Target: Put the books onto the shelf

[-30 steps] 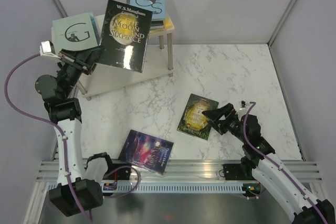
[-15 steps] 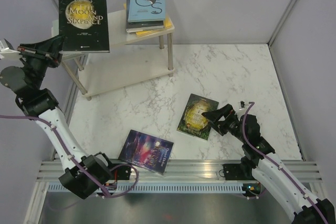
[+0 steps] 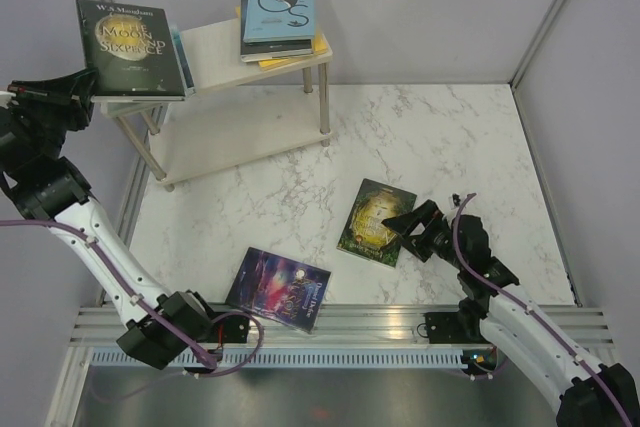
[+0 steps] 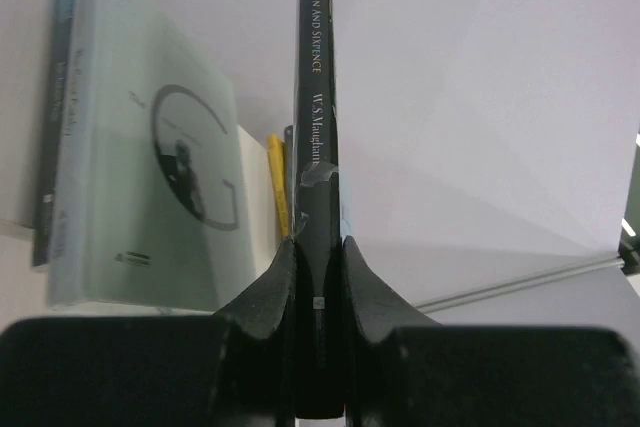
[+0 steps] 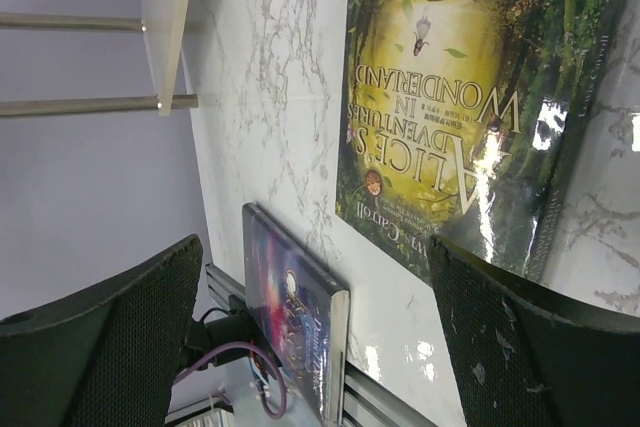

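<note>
The black book should next go down with my left gripper to lie flat on the pale teal book on the shelf, and then my gripper will open.
My left gripper is shut on the spine of the black book with the gold title, near its lower end. It holds the book above the left end of the shelf. A pale teal book lies there beneath it. A light blue book tops a small stack at the shelf's right end. The green-gold book and the purple galaxy book lie flat on the marble table. My right gripper hangs open at the green-gold book's right edge, nothing between its fingers.
The shelf's lower board is bare. An aluminium rail runs along the table's near edge, and the purple book overlaps it. Grey walls with metal corner posts close in the table on three sides.
My left arm has swung the black book leftward, from in front of the shelf's middle to over its left end. The right gripper has edged slightly towards the green-gold book.
</note>
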Available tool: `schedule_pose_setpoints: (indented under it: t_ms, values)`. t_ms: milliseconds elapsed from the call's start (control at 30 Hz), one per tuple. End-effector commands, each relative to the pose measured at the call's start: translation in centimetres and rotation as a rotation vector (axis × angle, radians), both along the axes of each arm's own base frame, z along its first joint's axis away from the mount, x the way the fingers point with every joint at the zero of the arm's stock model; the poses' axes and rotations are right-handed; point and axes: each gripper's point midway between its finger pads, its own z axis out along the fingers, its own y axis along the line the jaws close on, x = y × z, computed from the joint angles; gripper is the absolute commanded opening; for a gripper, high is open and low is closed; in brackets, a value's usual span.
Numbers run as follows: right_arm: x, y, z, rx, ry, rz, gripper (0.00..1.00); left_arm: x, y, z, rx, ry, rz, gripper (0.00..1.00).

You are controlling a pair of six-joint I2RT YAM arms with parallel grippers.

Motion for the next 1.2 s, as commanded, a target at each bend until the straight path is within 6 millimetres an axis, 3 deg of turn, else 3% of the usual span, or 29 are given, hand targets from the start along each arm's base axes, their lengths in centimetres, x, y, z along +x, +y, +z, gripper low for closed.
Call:
schedule_pose_setpoints:
  t_ms: [0,500,667,867,1000,1067,1100,1167]
  values:
    - [0.6,0.2,1.3,0.001,-0.045,0.009,0.96,0.7,2.1,-1.4,0.033,0.009,0.079,0.02]
    - [1.0,0.6,1.3,0.005,-0.042,0.022,0.96,3.3,4.3,-2.4,0.021,-0.012,0.053,0.02]
    - [1.0,0.7,0.9,0.009,-0.033,0.022,0.96,4.2,5.1,-4.0,0.036,0.020,0.064,0.02]
    - [1.2,0.9,0.6,0.019,-0.029,0.028,0.95,5.5,4.7,-4.4,0.059,0.031,0.059,0.02]
    - [1.2,1.0,0.7,0.022,-0.031,0.032,0.95,6.4,5.4,-5.3,0.031,0.062,0.058,0.11]
    - [1.2,1.0,0.7,0.023,-0.035,0.031,0.95,6.6,5.4,-5.7,0.022,0.081,0.053,0.21]
    - [1.2,1.0,0.7,0.023,-0.035,0.031,0.95,6.6,5.4,-5.5,0.030,0.079,0.049,0.32]
    - [1.1,1.0,0.5,0.022,-0.034,0.031,0.95,6.7,5.6,-5.6,0.039,0.089,0.064,0.41]
